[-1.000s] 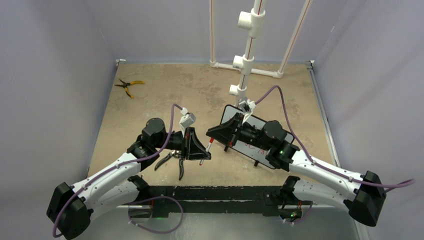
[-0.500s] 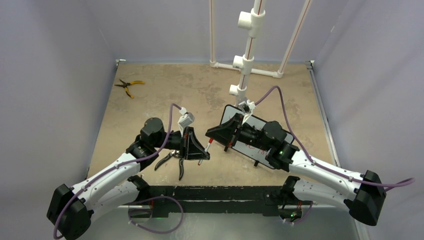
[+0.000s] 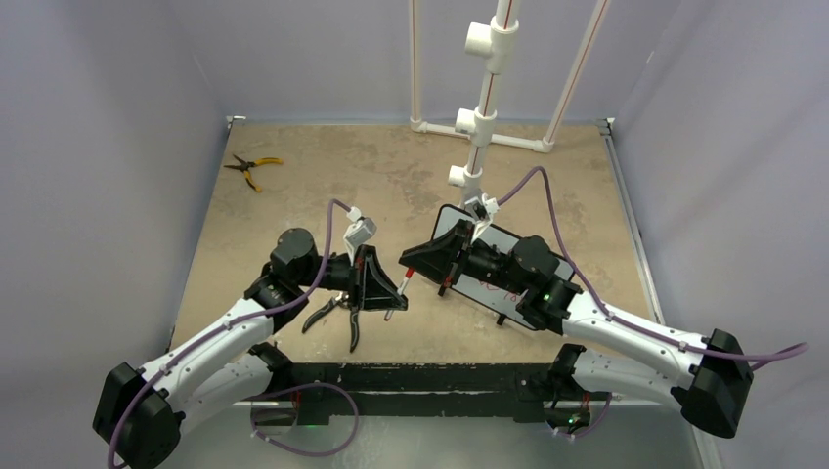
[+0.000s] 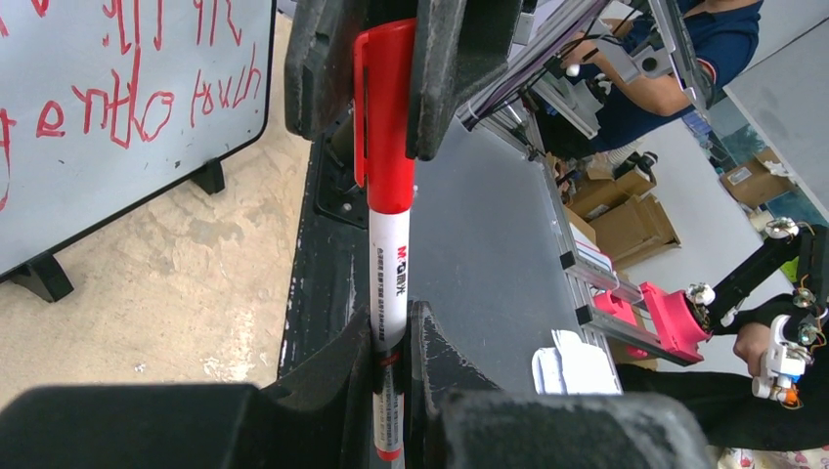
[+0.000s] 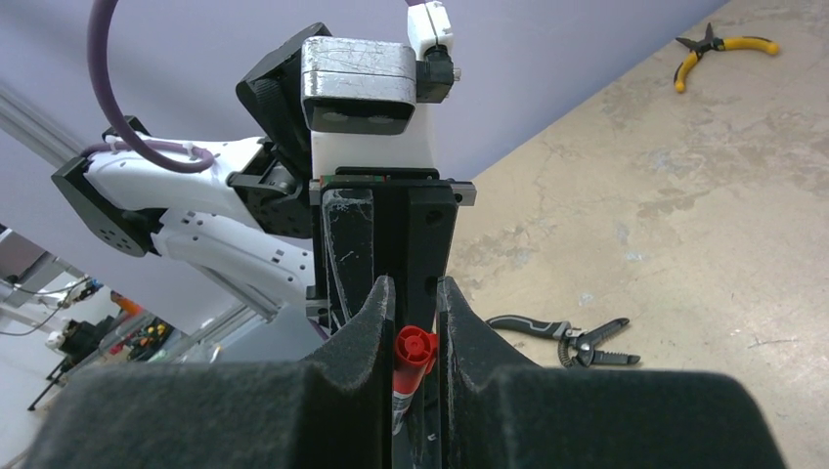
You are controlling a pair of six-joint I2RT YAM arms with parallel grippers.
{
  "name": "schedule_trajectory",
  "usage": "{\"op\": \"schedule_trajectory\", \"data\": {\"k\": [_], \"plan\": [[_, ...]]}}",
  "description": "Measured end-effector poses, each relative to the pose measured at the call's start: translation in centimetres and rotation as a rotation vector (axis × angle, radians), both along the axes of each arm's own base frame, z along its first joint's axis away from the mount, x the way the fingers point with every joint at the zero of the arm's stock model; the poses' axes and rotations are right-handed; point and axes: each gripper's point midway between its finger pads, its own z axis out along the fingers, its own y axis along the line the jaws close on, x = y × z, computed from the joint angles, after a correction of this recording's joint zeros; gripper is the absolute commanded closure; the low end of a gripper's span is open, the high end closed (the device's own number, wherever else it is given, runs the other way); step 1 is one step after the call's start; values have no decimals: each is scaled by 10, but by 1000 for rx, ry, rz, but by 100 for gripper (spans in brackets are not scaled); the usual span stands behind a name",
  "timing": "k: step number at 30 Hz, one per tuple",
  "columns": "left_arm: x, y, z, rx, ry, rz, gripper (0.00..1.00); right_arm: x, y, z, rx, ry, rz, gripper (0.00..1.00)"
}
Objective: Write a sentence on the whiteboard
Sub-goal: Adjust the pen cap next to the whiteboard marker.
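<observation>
I will next lower the marker flat onto bare tabletop between the wire strippers and the whiteboard (image 3: pixel 482 286) with my left gripper and release it, because the sentence is written.
A whiteboard marker (image 4: pixel 390 264) with a white barrel and a red cap (image 4: pixel 385 117) is held between my two grippers. My left gripper (image 4: pixel 391 327) is shut on the barrel. My right gripper (image 5: pixel 414 293) is shut on the red cap (image 5: pixel 414 349). In the top view they meet at mid-table, the left gripper (image 3: pixel 384 293) facing the right gripper (image 3: pixel 414 271). The whiteboard (image 3: pixel 482 286) lies under my right arm, mostly hidden. The left wrist view shows its white face (image 4: pixel 68 205) bearing the sentence (image 4: pixel 108 98), a red scrawl in two lines.
Black wire strippers (image 3: pixel 337 313) lie under my left gripper and show in the right wrist view (image 5: pixel 567 339). Yellow-handled pliers (image 3: pixel 250 168) lie at the far left. A white PVC pipe frame (image 3: pixel 479 127) stands at the back. The black table edge (image 4: pixel 313 293) runs below the marker.
Both grippers, with the marker between them, have shifted slightly left. The grips look the same.
</observation>
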Motion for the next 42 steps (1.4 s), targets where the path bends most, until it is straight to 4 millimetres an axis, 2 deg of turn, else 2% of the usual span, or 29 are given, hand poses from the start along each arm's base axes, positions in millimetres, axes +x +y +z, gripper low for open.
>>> {"op": "schedule_trajectory", "data": {"k": [15,42], "plan": [[-3,5,13,-46,-2,-58,100,-5,3,9,17,-38,16,100],[-6,11,4,-15,-14,-103,100,-17,15,-5,-33,-68,72,100]]}}
